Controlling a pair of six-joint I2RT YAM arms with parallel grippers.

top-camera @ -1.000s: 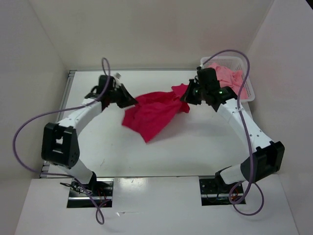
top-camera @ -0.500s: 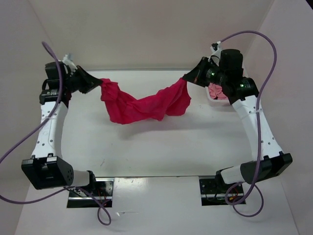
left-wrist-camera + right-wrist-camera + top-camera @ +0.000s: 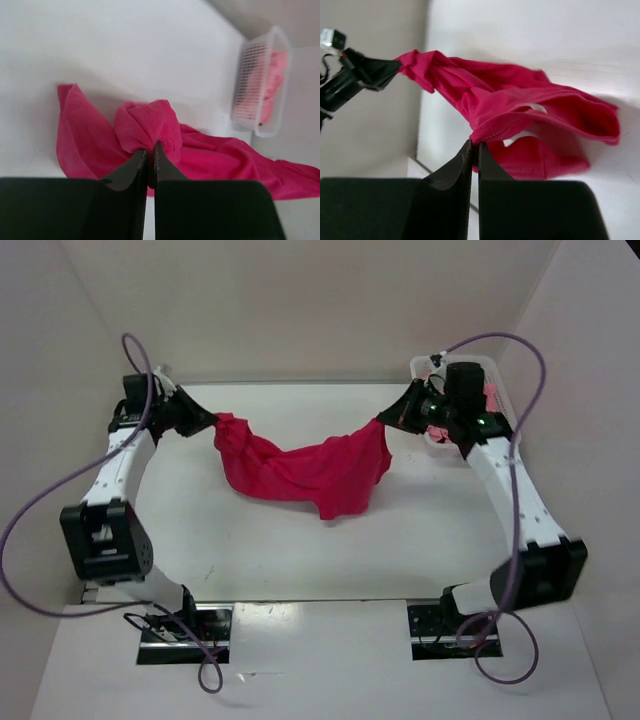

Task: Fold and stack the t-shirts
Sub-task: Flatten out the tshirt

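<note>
My right gripper needs to carry the ribbed hem outward and lower it onto the tabletop [image 3: 362, 418] beside the basket next and release it, because that bare white spot is farther outward than the gripper.
The bright crimson-magenta t-shirt [image 3: 305, 472] hangs stretched between my two grippers above the table, sagging in the middle. My left gripper [image 3: 207, 423] is shut on its left end; in the left wrist view [image 3: 150, 146] the cloth [image 3: 145, 125] bunches at the tips. My right gripper [image 3: 384, 418] is shut on the right end; in the right wrist view [image 3: 475, 144] it pinches a ribbed hem of the shirt [image 3: 520, 115]. A light pink t-shirt [image 3: 270, 80] lies in the basket. The dark maroon shirt is out of view.
The white mesh basket [image 3: 497, 370] stands at the table's back right corner, behind my right arm; it also shows in the left wrist view [image 3: 245, 85]. White walls close in on three sides. The white table [image 3: 300, 550] lies under the shirt.
Both grippers have risen and the left one has moved outward, still holding the shirt. The shirt hangs higher and is now stretched wider.
</note>
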